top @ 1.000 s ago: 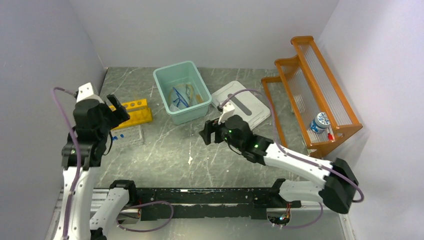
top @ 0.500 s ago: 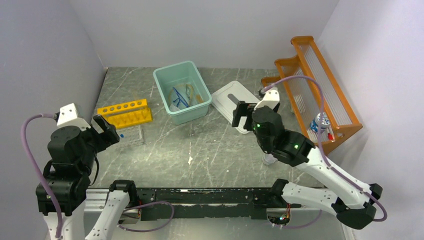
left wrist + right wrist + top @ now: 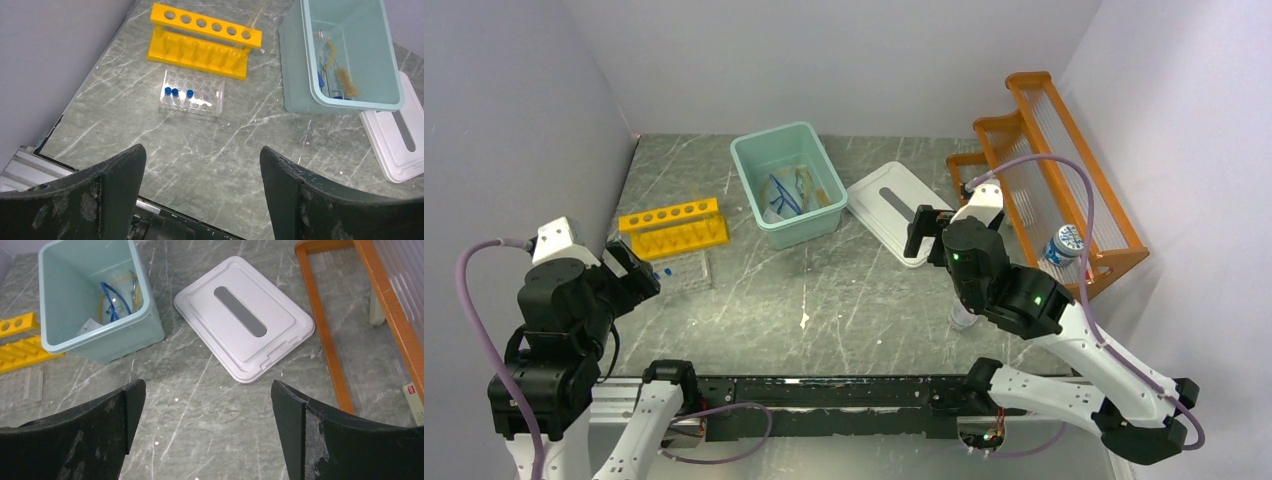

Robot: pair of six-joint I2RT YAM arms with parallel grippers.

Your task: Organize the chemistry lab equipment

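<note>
The white lid's rim is uncovered where it faces the teal bin, so I need to lower my right gripper onto it, moving to the left in the top view.
The yellow tube rack (image 3: 674, 227) (image 3: 202, 40) stands at the left. In front of it sits a clear tube tray (image 3: 682, 270) (image 3: 192, 92) holding blue-capped tubes. A teal bin (image 3: 819, 215) (image 3: 125, 335) contains blue-framed safety glasses (image 3: 112, 297), a small brush (image 3: 346, 82) and other small items. My left gripper (image 3: 629, 272) (image 3: 201, 150) hovers open and empty above the table, nearer to me than the tray. High over the bare table near the white lid (image 3: 902, 210) (image 3: 245, 317), my right gripper (image 3: 927, 235) (image 3: 207, 384) is open and empty. A small clear cup (image 3: 962, 318) stands under the right arm.
The large orange wooden shelf (image 3: 1049, 190) fills the right side, with a blue-and-white bottle (image 3: 1062, 245) on its lower level. Grey walls close in the left, back and right. The arms' black base rail (image 3: 824, 395) runs along the near edge.
My right arm swung from the table's middle back to the right, beside the lid. My left arm drew back from the yellow rack toward the near left corner.
</note>
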